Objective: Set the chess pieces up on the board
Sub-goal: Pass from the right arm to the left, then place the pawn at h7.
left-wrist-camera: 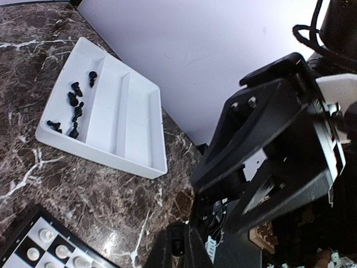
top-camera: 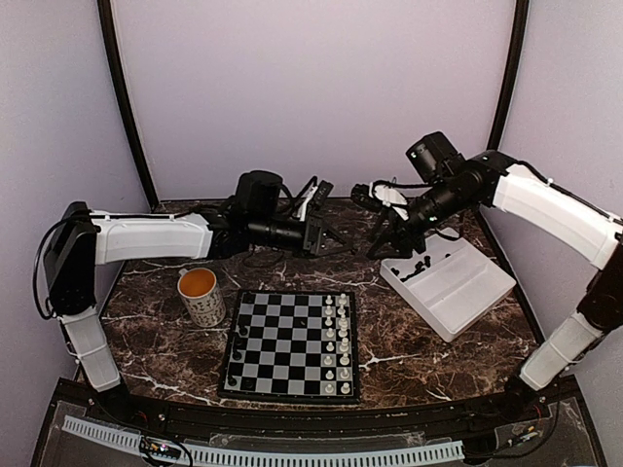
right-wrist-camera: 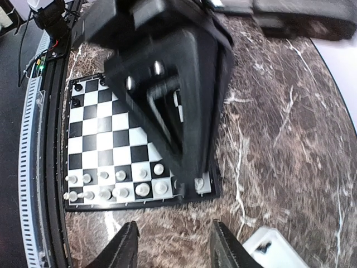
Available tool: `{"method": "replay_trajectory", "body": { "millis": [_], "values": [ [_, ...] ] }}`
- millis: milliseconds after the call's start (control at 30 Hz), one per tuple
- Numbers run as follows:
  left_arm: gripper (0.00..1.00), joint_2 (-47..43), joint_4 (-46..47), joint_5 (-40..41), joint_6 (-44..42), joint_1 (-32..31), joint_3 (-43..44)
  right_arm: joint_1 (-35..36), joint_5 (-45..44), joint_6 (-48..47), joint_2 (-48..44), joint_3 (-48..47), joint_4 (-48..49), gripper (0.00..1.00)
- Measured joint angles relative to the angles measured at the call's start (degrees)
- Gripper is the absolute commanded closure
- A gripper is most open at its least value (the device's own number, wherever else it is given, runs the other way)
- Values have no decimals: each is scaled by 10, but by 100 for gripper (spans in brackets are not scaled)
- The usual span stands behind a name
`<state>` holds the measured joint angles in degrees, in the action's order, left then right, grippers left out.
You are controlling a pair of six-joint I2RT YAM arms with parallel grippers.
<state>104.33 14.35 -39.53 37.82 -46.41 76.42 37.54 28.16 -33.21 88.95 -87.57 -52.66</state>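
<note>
I need to move my left gripper down and to the left in the top view to the empty square by the board's mug-side corner (top-camera: 260, 300), then tilt it, lower it and release.
The board (top-camera: 292, 370) lies in front of the arms, with white figures along its right side and a few black chess pieces (top-camera: 238, 341) on its left edge. More black chess pieces (left-wrist-camera: 75, 106) lie in the left compartment of the white tray (left-wrist-camera: 139, 151). Both grippers hang above the bare table behind the board, tips facing each other and close together. My left gripper (left-wrist-camera: 179, 245) is shut on a small black chess piece (left-wrist-camera: 177, 244). My right gripper (right-wrist-camera: 175, 248) is open with nothing between its fingers (right-wrist-camera: 124, 245), and the left gripper (right-wrist-camera: 167, 84) is right in front of it.
A white mug (top-camera: 201, 295) with an orange inside stands left of the board. The tray (top-camera: 458, 292) sits to the board's right, under the right arm. Nothing lies at the back of the table (top-camera: 311, 199).
</note>
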Motion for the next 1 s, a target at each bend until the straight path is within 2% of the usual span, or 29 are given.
{"method": "replay_trajectory", "body": {
  "millis": [200,300,400,500,633,800,1000],
  "values": [
    [95,-119,-165,93,-130,0,-30,-79,1,-2,-116,117,30,49],
    [95,-186,-237,156,-193,0,-55,-120,1,9,-146,185,67,48],
    [95,-215,-298,223,-242,0,-73,-151,7,21,-161,266,117,47],
    [95,-202,-358,294,-273,0,-74,-174,14,30,-163,331,158,46],
    [95,-146,-419,372,-292,2,-71,-189,20,36,-167,369,190,44],
    [95,-79,-456,403,-297,13,-63,-196,24,38,-187,376,221,42],
    [95,-48,-465,409,-299,24,-35,-201,30,38,-198,388,242,41]
  ]
}}
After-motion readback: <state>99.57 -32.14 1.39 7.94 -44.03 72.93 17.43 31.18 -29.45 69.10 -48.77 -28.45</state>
